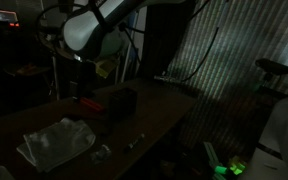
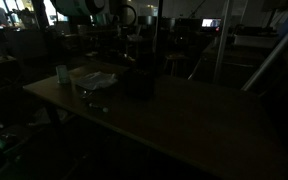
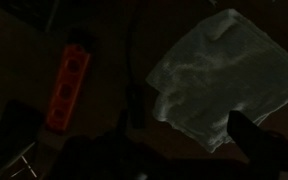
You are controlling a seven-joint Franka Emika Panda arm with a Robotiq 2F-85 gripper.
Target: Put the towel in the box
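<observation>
I will bring my gripper down next, to its right in the wrist view, toward the towel's middle (image 1: 57, 145) (image 3: 224, 82) below, to pinch the flat cloth from above.
The scene is very dark. A pale crumpled towel (image 1: 56, 142) lies flat on the wooden table, also seen in an exterior view (image 2: 92, 78) and in the wrist view (image 3: 224, 80). A dark box (image 1: 119, 102) stands on the table beside it (image 2: 139, 80). My arm (image 1: 84, 30) hangs high above the table. In the wrist view my gripper (image 3: 184, 150) is open and empty above the towel's near edge. Its right finger overlaps the towel's corner and its left finger is barely visible in the dark.
An orange oblong object (image 3: 67, 90) lies on the table behind the towel, to its right. A small cup (image 2: 62, 73) stands near the table edge. Small bits (image 1: 102, 152) lie beside the towel. Cluttered benches stand behind.
</observation>
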